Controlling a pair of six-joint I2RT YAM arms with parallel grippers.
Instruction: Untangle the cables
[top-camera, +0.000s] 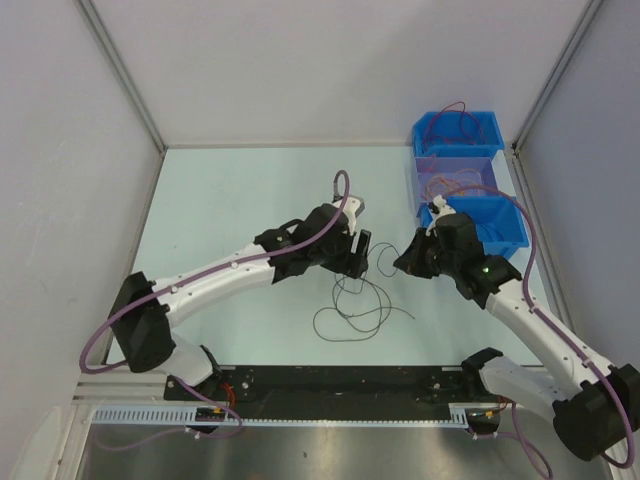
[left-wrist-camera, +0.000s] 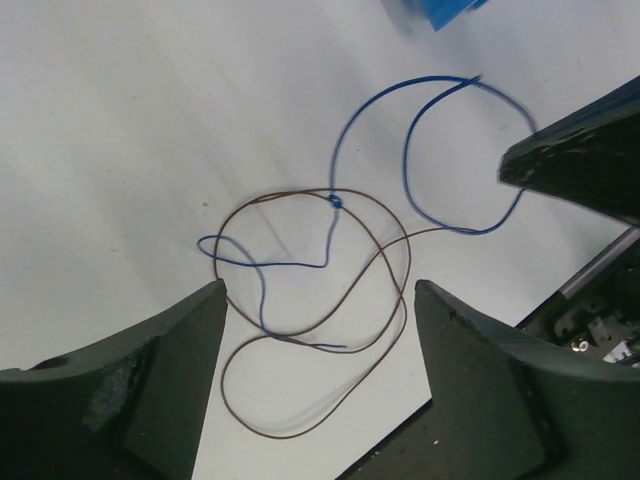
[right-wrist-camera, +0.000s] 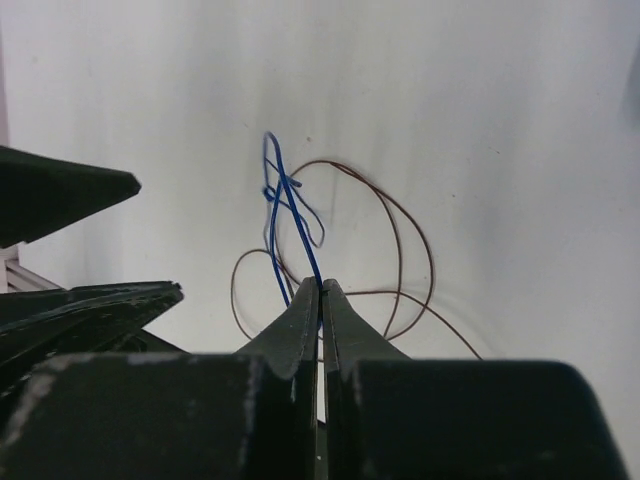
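Observation:
The blue cable's loose end is below my left gripper's open fingers and still runs across the brown loops, so my left gripper needs to go down onto it next.
A thin blue cable (left-wrist-camera: 470, 231) and a thin brown cable (left-wrist-camera: 274, 437) lie looped through each other on the pale table; in the top view the tangle (top-camera: 352, 300) sits between the two arms. My right gripper (right-wrist-camera: 321, 285) is shut on the blue cable (right-wrist-camera: 303, 240) and holds one end of it raised above the brown cable (right-wrist-camera: 431, 262). In the top view the right gripper (top-camera: 400, 262) is just right of the tangle. My left gripper (left-wrist-camera: 320, 290) is open and empty, hovering over the loops. In the top view the left gripper (top-camera: 358, 250) is close to the right one.
Blue bins (top-camera: 455, 148) (top-camera: 505, 243) and a clear bin (top-camera: 458, 175) stand in a row at the back right, with more thin cables inside. The black rail (top-camera: 340, 385) with the arm bases runs along the near edge. Grey walls close the table's sides.

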